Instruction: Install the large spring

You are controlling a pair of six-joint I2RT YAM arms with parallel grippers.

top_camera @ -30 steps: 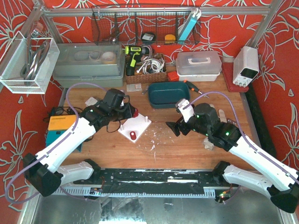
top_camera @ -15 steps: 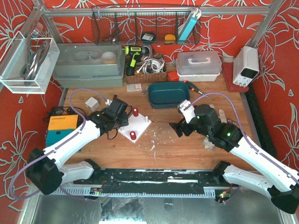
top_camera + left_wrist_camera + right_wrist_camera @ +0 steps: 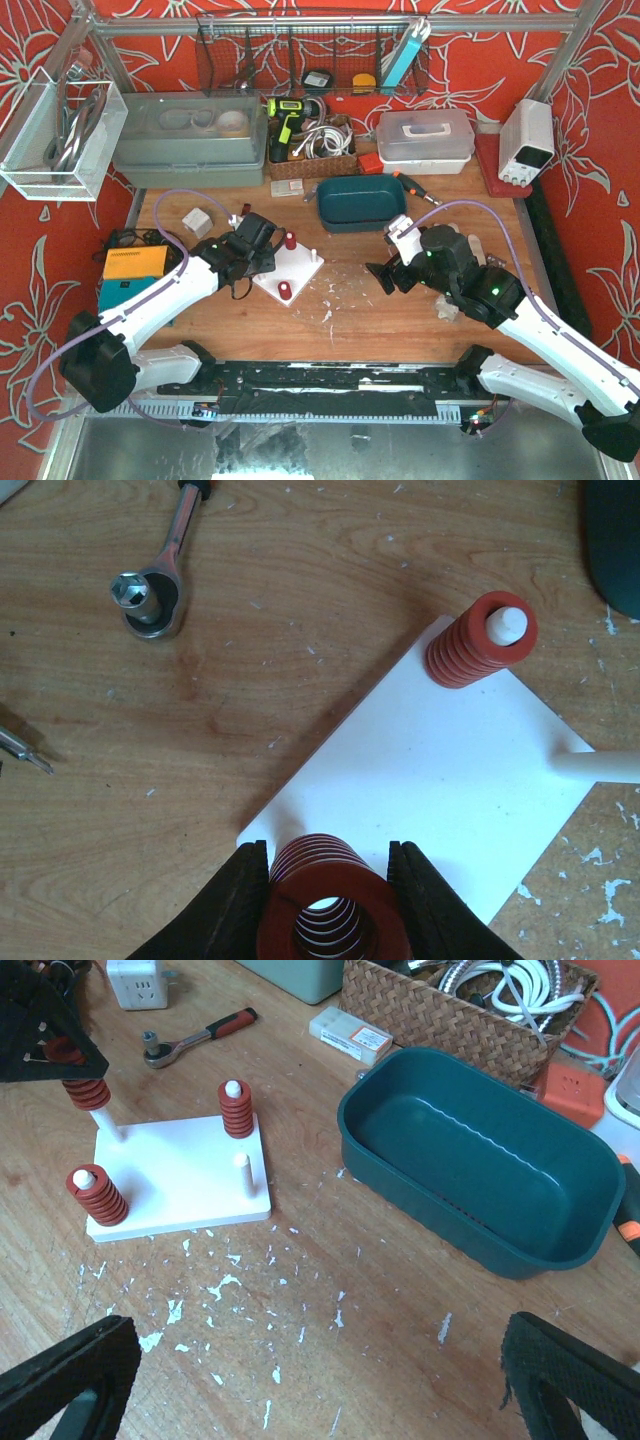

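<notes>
The large spring still sits high, so I will move my left gripper down and release the spring around the peg's bare bottom end below the gripper.
My left gripper (image 3: 328, 850) is shut on the large red spring (image 3: 325, 900) and holds it over the left corner of the white peg plate (image 3: 450, 750). In the right wrist view the spring (image 3: 85, 1085) sits high on a white peg, with bare peg showing under it. Two smaller red springs (image 3: 236, 1108) (image 3: 97, 1192) sit on other pegs. A fourth peg (image 3: 242, 1172) is bare. In the top view the left gripper (image 3: 262, 255) is at the plate's (image 3: 300, 268) left corner. My right gripper (image 3: 385, 275) is open and empty, right of the plate.
A teal tub (image 3: 360, 200) stands behind and right of the plate. A ratchet wrench (image 3: 160, 575) and a white cube (image 3: 196, 220) lie behind and left of it. An orange box (image 3: 133, 263) is at the left edge. White flecks dot the wood.
My left gripper has moved with the spring from the plate's back corner to its left corner and come lower. The right arm has edged slightly to the right.
</notes>
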